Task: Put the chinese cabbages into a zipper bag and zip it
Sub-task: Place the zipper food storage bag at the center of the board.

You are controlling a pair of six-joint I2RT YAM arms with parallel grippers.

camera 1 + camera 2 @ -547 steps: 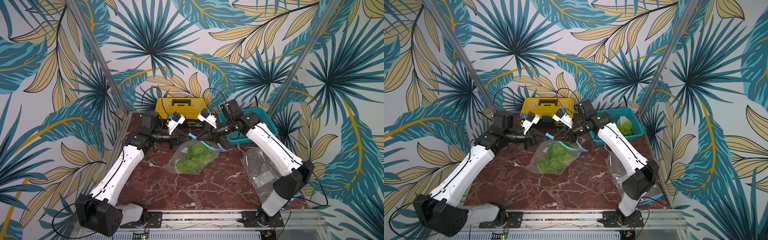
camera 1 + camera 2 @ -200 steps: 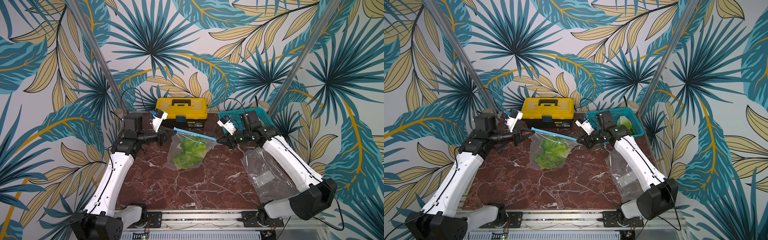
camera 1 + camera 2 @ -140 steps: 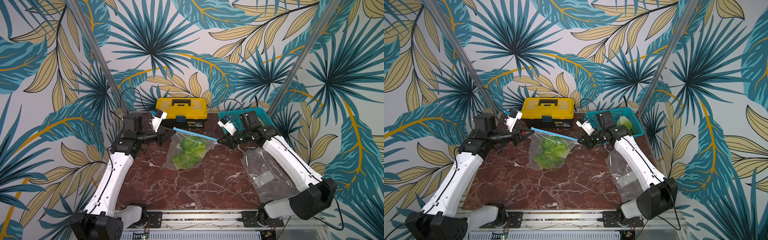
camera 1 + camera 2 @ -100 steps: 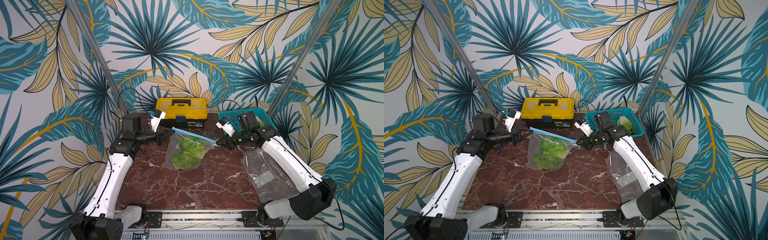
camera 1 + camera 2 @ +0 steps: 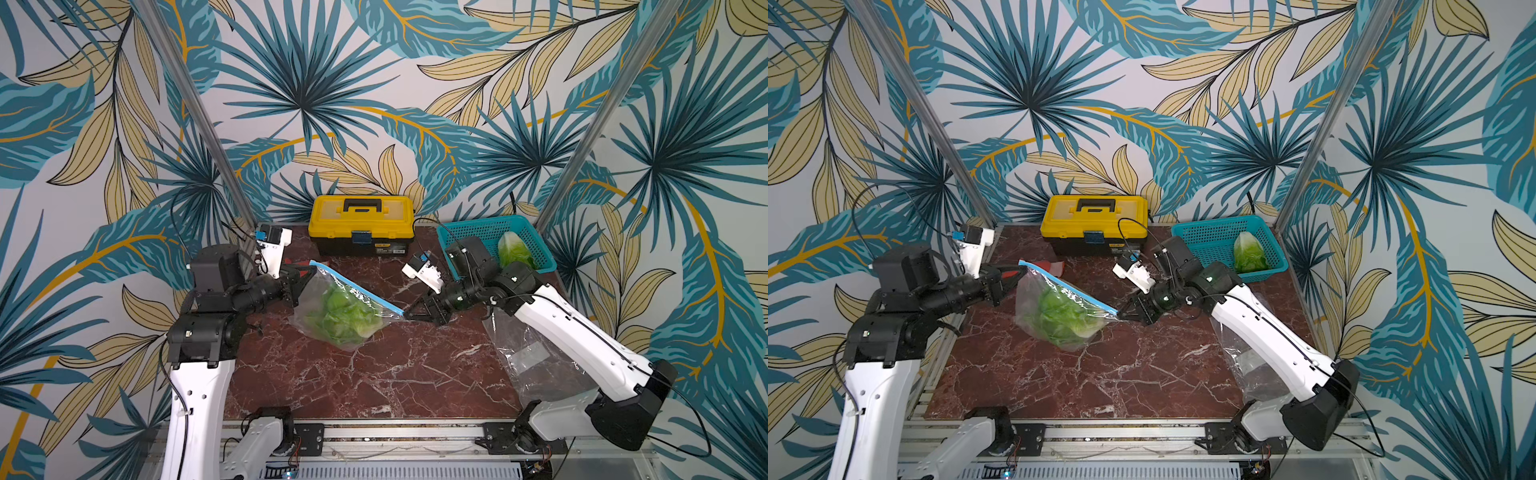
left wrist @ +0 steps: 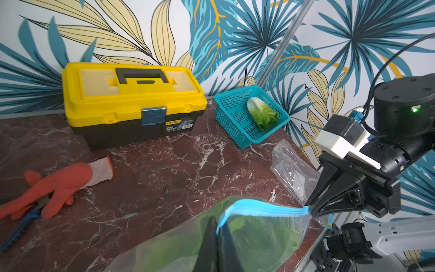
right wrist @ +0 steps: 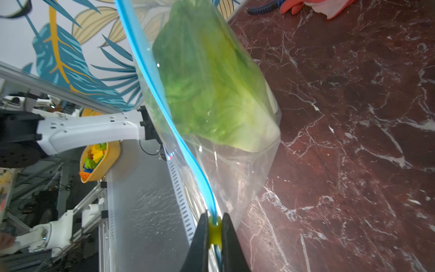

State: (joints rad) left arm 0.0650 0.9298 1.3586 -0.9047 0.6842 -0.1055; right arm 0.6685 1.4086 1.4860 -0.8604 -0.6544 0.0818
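I should next lower my left gripper partway toward the tabletop (image 5: 1070,272) (image 6: 126,174) beside the red glove's cuff, which is below it, and let go of the end of the bag's blue zip, because the bag is still hanging.
A clear zipper bag (image 5: 340,320) hangs above the table between my two grippers, with green chinese cabbages (image 7: 207,82) inside. Its blue zip strip (image 5: 353,289) stretches taut from one gripper to the other. My left gripper (image 5: 309,270) is shut on the strip's left end; in the left wrist view its fingertips (image 6: 217,226) pinch the blue edge. My right gripper (image 7: 215,221) is shut on the yellow slider (image 7: 215,230) at the strip's right end, as both top views show (image 5: 1121,316). Another cabbage (image 5: 513,251) lies in the teal basket (image 5: 469,232).
A yellow toolbox (image 5: 361,226) stands at the back centre. A red glove (image 6: 58,182) lies over a blue-handled tool (image 6: 21,226) at the back left. An empty clear bag (image 5: 536,357) lies at the right under my right arm.
Earlier both grippers were already holding the two ends of the bag's strip, about as far apart as now. Over the last second the bag has shifted left and its right end has come down and nearer.
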